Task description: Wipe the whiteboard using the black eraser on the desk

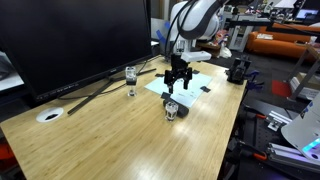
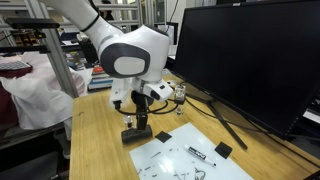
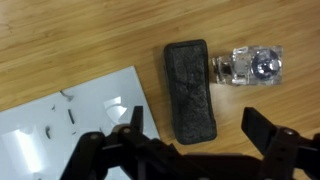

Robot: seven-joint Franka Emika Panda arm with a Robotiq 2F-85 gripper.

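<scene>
My gripper lowers next with a slight turn, square to the whiteboard's edge, and straddles the black eraser's long sides, since the eraser lies flat below my fingers.
The black eraser lies flat on the wooden desk, just beside the whiteboard's edge. The whiteboard is white with faint dark marks. It also shows in both exterior views. My gripper is open and hovers right above the eraser, one finger on each side of its near end, not touching it. In both exterior views the gripper hangs just above the eraser.
A small clear glass-like object lies right by the eraser's far end. A large black monitor stands behind on splayed legs. A small glass and a white round disc sit on the desk.
</scene>
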